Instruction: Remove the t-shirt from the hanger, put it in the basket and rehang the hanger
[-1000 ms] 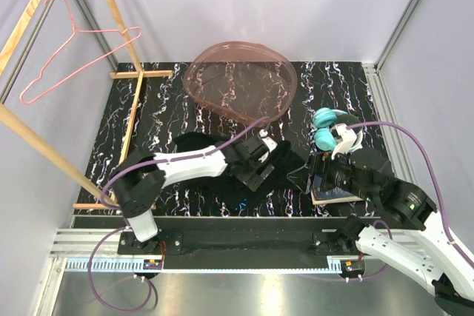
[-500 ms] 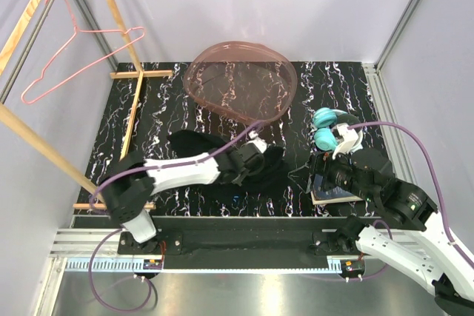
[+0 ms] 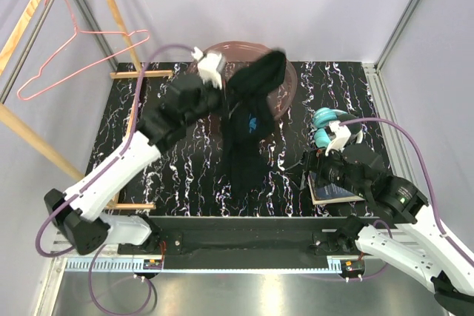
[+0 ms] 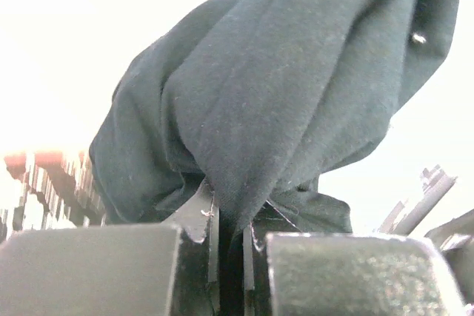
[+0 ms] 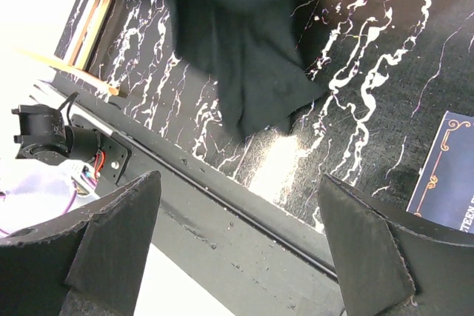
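The shirt's lower end trails short of the pink basin (image 3: 280, 92), outward and below, so next I'll lift my left gripper outward, descend into that basin and release.
The black t-shirt (image 3: 248, 131) hangs in a long bunch above the marbled table, its lower end trailing near the table. My left gripper (image 3: 235, 88) is raised over the back middle and shut on the shirt's upper fold. In the left wrist view, the t-shirt (image 4: 281, 86) is pinched between the fingers of the left gripper (image 4: 231, 220). The pink wire hanger (image 3: 104, 32) hangs bare on the wooden frame at far left, apart from the shirt. My right gripper (image 5: 238, 179) stands open and empty at the near right, with the t-shirt's lower end (image 5: 252, 64) ahead of it.
A translucent pink basin (image 3: 285, 90) stands at the back, just behind the lifted shirt. Teal headphones (image 3: 326, 120) and a dark book (image 3: 333, 190) lie at the right, under the right arm. Wooden frame bars (image 3: 137, 116) run along the left side.
The left gripper shut on the shirt lying on the table, then rose up and back toward the basin, pulling the shirt off the surface. The right arm has barely moved.
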Motion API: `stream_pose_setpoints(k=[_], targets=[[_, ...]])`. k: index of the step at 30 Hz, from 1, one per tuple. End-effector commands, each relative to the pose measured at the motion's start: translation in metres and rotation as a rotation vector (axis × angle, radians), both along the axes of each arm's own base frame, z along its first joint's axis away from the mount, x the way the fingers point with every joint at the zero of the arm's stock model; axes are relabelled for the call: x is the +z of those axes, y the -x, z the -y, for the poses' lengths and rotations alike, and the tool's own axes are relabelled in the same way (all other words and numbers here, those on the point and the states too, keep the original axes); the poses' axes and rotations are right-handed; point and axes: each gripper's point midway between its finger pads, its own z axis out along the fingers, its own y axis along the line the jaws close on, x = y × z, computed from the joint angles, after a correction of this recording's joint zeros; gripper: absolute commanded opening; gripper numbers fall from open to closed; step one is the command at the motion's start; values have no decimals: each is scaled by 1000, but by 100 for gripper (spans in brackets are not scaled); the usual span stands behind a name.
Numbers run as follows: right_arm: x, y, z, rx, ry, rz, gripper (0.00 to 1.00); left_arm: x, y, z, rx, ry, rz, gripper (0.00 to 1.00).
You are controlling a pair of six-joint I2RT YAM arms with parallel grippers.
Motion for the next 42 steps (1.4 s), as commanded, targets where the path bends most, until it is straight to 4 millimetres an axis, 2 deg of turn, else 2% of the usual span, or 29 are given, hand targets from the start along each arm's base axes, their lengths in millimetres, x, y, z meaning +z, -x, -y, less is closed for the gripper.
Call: stream_pose_setpoints(k=[1,2,3,4,6,7,8,10,11,12,13,14,15,16,17,18,22,25,29,31,32,33,35,36,37,39,41,42], targets=[[17,-9,-3,-18,-39,58,94,93,-39,29,-105,194,199,0],[17,-11,-1,-29,-34,63,94,111,-50,29,-102,223,231,0],[19,-10,1,-37,-38,67,95,119,-60,29,-96,261,234,0],[21,-10,3,-43,-41,74,95,123,-83,28,-91,282,230,0],[24,-9,6,-55,-51,81,95,136,-105,26,-76,365,213,0],[26,-9,7,-62,-55,84,95,150,-118,19,-84,403,231,0],[26,-8,9,-70,-58,84,95,141,-135,23,-86,450,180,0],[29,-8,13,-84,-64,93,95,171,-152,14,-115,540,246,0],[29,-7,15,-91,-64,94,95,169,-168,18,-125,582,235,0],[32,-7,17,-95,-64,101,95,173,-175,16,-132,595,248,0],[33,-8,19,-104,-64,104,95,201,-174,15,-147,616,311,0],[33,-7,20,-109,-63,104,95,192,-189,20,-138,605,309,0],[35,-7,21,-113,-64,104,95,199,-194,19,-131,608,336,0],[36,-7,22,-117,-65,108,95,221,-192,17,-137,620,396,0],[36,-7,23,-118,-62,106,95,214,-202,19,-129,601,399,0],[38,-7,23,-122,-67,108,95,232,-203,12,-111,610,444,0],[39,-6,25,-125,-66,110,95,250,-204,-6,-77,637,511,0],[38,-7,27,-135,-61,110,95,251,-208,-15,-43,620,521,0],[33,-10,25,-138,-47,102,95,222,-215,-8,-78,584,442,0],[32,-12,22,-134,-46,99,95,189,-222,1,-97,553,348,0],[33,-12,21,-131,-51,97,95,166,-229,4,-79,534,292,0],[32,-12,20,-128,-53,93,95,151,-233,5,-69,522,254,0],[34,-12,16,-122,-65,88,95,104,-242,8,-52,460,155,0],[32,-11,15,-118,-68,81,95,89,-244,9,-47,438,125,0],[31,-11,15,-119,-71,74,95,57,-248,9,-32,378,58,0],[30,-10,14,-119,-81,70,95,17,-250,10,9,282,-20,0],[26,-9,13,-117,-84,56,95,-37,-244,6,72,121,-94,0],[26,-9,12,-119,-89,50,95,-54,-242,1,107,56,-115,0]])
